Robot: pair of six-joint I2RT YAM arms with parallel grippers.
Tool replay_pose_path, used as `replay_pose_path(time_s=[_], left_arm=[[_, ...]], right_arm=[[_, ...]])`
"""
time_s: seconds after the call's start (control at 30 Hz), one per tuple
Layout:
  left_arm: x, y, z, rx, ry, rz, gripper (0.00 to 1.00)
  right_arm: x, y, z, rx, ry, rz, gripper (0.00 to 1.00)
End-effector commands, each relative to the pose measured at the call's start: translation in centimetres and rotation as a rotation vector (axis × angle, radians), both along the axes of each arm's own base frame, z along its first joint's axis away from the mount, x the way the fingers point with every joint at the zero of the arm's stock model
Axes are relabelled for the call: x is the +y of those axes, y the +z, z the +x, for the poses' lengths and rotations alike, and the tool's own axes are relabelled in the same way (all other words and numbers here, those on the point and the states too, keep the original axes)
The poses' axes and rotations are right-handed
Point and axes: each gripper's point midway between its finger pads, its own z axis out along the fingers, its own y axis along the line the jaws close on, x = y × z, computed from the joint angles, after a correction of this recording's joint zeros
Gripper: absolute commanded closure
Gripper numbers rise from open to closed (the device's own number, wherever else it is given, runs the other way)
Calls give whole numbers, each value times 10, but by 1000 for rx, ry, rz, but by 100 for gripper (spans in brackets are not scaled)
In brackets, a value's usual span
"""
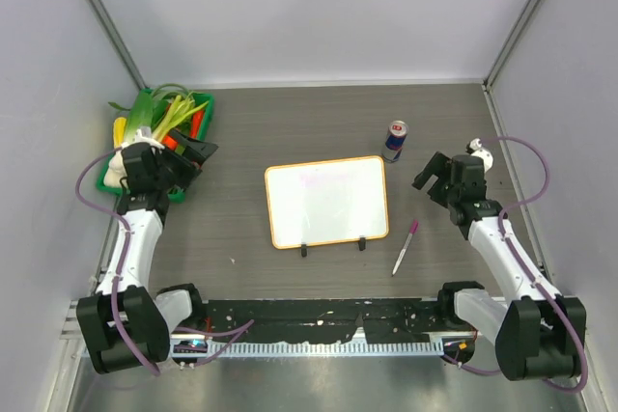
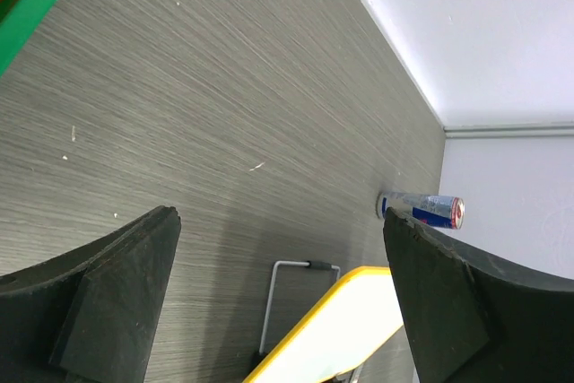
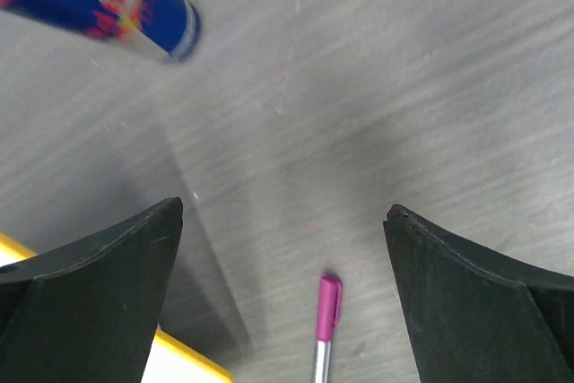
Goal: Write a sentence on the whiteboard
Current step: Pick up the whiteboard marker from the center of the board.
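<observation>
My right gripper is open, and the marker lies with its pink cap (image 3: 329, 307) nearest my fingers, so I will move the gripper down and back onto that cap and close it there.
The whiteboard (image 1: 326, 202) with its orange frame and two black clip feet lies in the middle of the table. Faint pink marks (image 1: 319, 178) show near its far edge; I cannot read them. A marker with a pink cap (image 1: 405, 247) lies on the table to the board's right, and it shows in the right wrist view (image 3: 326, 311). My left gripper (image 1: 198, 153) is open and empty, left of the board. My right gripper (image 1: 432, 173) is open and empty, above the table beyond the marker. A corner of the board shows in the left wrist view (image 2: 345, 325).
A blue and silver drink can (image 1: 395, 140) stands just beyond the board's far right corner, close to my right gripper. A green tray (image 1: 198, 127) with vegetables sits at the far left by my left gripper. Walls close in the table on three sides.
</observation>
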Motion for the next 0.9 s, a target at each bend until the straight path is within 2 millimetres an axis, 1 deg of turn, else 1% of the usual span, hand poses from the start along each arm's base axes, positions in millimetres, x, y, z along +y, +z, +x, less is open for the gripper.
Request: replay_pose_path(time_s=[0.0,0.03,0.17,0.2,0.23,0.37,0.47,0.53,0.57,0.6,0.63,0.77,0.87], left_arm=[[-3,27,2,-86,-56,33,0],[-2,29,2,-88,-61,49,0],[0,26,0,-48,-86,96,0],[1,30,0,-48,-90,108,0],[2,28,-1,-35,-95,120,0],[2,34,-3,-34,-123,165,0],[-1,38,-5,-34,-163,191,0],[0,37,-6,-28,-173,211,0],[1,36,-7,-24,-180,223,0],[1,34,-8,-17,-187,234,0],[2,33,-9,-8,-192,244,0],[1,26,-15,10,-207,258,0],[-2,25,-17,8,-224,247,0]], right_arm=[[8,-19,-13,127,5,57,1],[10,-20,-14,138,9,66,1],[14,-33,-25,191,16,92,1],[14,-36,-30,212,15,91,1],[14,-38,-32,221,15,93,1],[25,-49,-39,272,49,106,2],[32,-57,-44,318,66,82,4],[37,-62,-43,330,81,82,11],[39,-67,-43,347,90,79,19],[40,-68,-44,360,95,67,21],[40,-74,-46,394,95,60,25],[38,-88,-56,483,98,4,32],[34,-88,-60,507,83,-31,32]])
